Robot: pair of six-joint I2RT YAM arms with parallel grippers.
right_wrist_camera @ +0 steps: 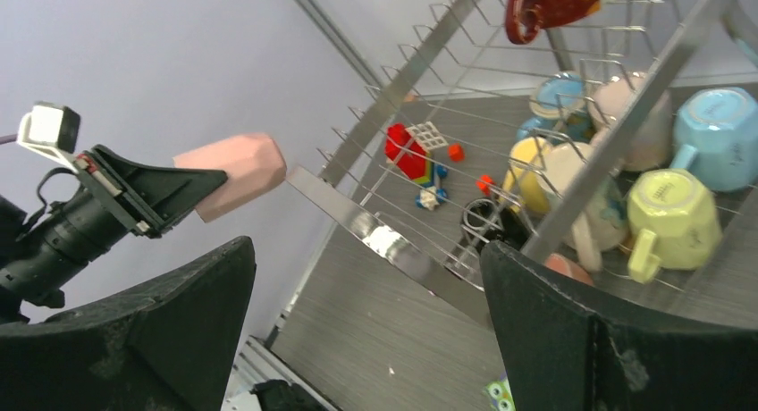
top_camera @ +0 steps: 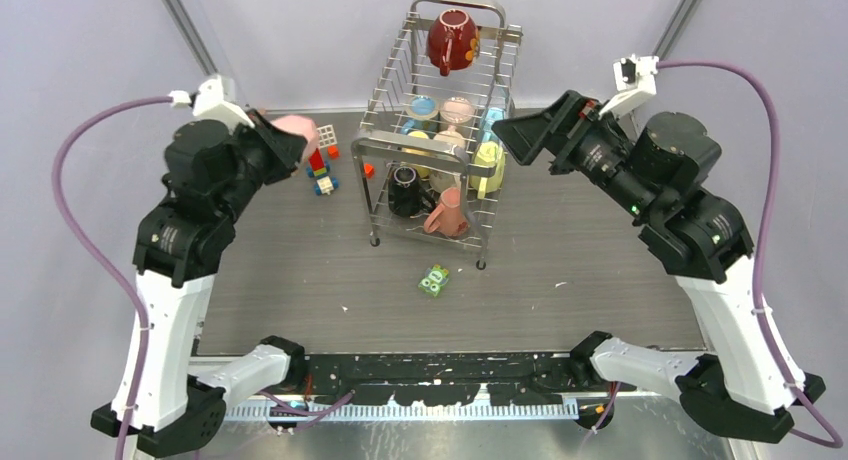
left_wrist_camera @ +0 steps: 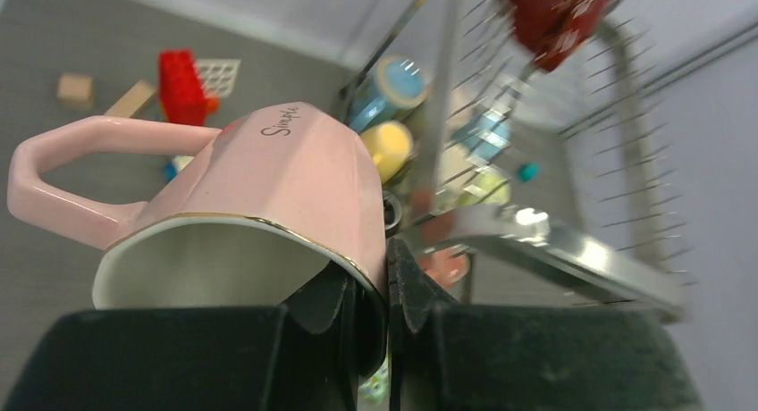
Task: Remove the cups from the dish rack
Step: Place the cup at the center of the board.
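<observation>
The left gripper will next tip downward, lower to the bare tabletop beside the toy blocks and release the pale pink mug's rim, because the tabletop is below the gripper.
The silver wire dish rack stands at the table's back middle. A dark red mug hangs on its top tier. Light blue, cream, yellow, black and salmon mugs sit lower, among them a yellow mug and a salmon mug. My left gripper is shut on the rim of a pale pink mug, held in the air left of the rack; the mug also shows in the right wrist view. My right gripper is open and empty, just right of the rack's upper tier.
Red and blue toy blocks lie left of the rack. A small green packet lies in front of the rack. Grey walls close in the back and sides.
</observation>
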